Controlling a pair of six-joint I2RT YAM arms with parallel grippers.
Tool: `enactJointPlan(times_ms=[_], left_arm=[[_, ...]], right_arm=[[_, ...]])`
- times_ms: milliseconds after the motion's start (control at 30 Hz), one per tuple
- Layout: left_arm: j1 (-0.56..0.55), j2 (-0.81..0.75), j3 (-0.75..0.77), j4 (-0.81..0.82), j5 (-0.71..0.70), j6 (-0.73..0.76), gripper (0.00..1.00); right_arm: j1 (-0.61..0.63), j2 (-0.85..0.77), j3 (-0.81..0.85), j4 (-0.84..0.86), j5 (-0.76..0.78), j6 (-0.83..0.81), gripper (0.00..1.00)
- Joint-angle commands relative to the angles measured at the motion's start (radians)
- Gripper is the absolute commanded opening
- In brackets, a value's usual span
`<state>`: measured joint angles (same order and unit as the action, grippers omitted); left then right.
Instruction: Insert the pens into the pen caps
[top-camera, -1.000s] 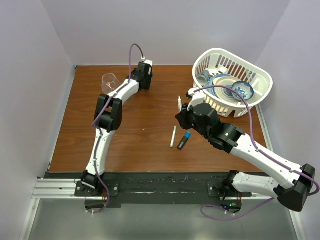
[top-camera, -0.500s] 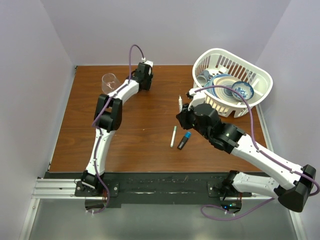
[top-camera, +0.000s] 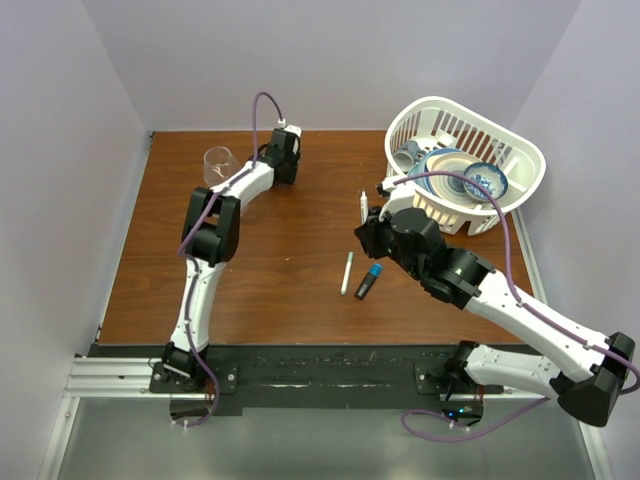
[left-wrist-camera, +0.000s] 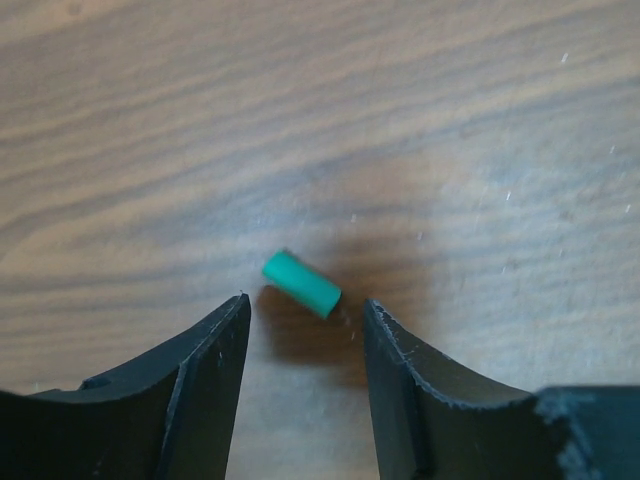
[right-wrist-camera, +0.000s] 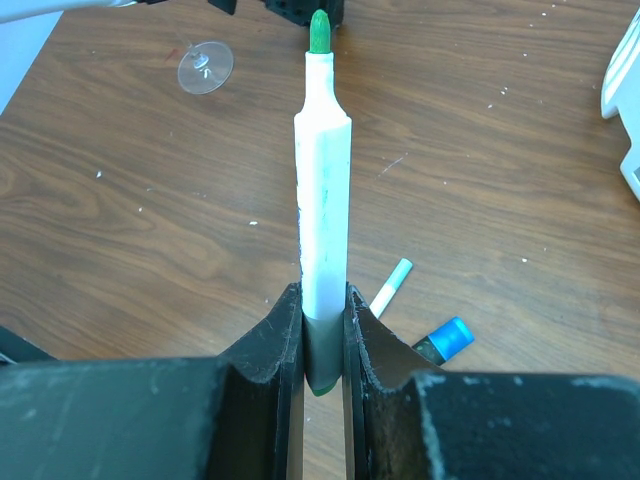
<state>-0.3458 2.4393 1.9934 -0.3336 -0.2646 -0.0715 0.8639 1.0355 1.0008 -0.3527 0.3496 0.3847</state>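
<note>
My left gripper is low over the table and needs to stay there. It needs to close its fingers on the near end of the green cap, since that end is already between them.
My right gripper is shut on a white pen with a bare green tip, held pointing away from the wrist; it shows in the top view too. My left gripper is open just above the table, its jaws either side of a small green cap lying just beyond the fingertips. In the top view the left gripper is at the back of the table. A second white pen with a green cap on it and the black marker with its blue cap lie mid-table.
A white dish basket with plates and bowls stands at the back right. A clear glass lies at the back left, close to the left arm. The table is brown wood with walls all around.
The left gripper has shifted slightly left near the table's back. The right arm holds almost still with the pen.
</note>
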Motion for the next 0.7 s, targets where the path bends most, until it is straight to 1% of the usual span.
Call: enactJointPlan(times_ms=[0, 167, 300, 400, 467, 533, 600, 667], left_arm=[[0.011, -0.085, -0.071, -0.039, 0.007, -0.040, 0.52], [0.010, -0.112, -0.122, -0.021, 0.022, -0.034, 0.51], [0.013, -0.109, -0.113, 0.002, -0.002, -0.019, 0.59], [0.013, -0.099, -0.101, 0.019, -0.012, -0.016, 0.62], [0.013, -0.080, -0.079, 0.036, 0.005, -0.013, 0.62], [0.013, -0.079, -0.096, 0.065, 0.031, -0.010, 0.62], [0.013, -0.080, -0.111, 0.114, 0.036, -0.013, 0.64], [0.014, -0.065, -0.094, 0.120, 0.034, -0.014, 0.65]], right_arm=[[0.003, -0.038, -0.010, 0.000, 0.020, 0.023, 0.00], [0.003, -0.071, -0.016, -0.020, 0.023, 0.040, 0.00], [0.003, -0.100, -0.030, -0.026, 0.026, 0.049, 0.00], [0.003, -0.103, -0.028, -0.031, 0.028, 0.049, 0.00], [0.003, -0.100, -0.024, -0.034, 0.028, 0.049, 0.00], [0.003, -0.100, -0.019, -0.040, 0.028, 0.048, 0.00], [0.003, -0.100, -0.010, -0.049, 0.032, 0.040, 0.00], [0.003, -0.103, -0.005, -0.054, 0.041, 0.036, 0.00]])
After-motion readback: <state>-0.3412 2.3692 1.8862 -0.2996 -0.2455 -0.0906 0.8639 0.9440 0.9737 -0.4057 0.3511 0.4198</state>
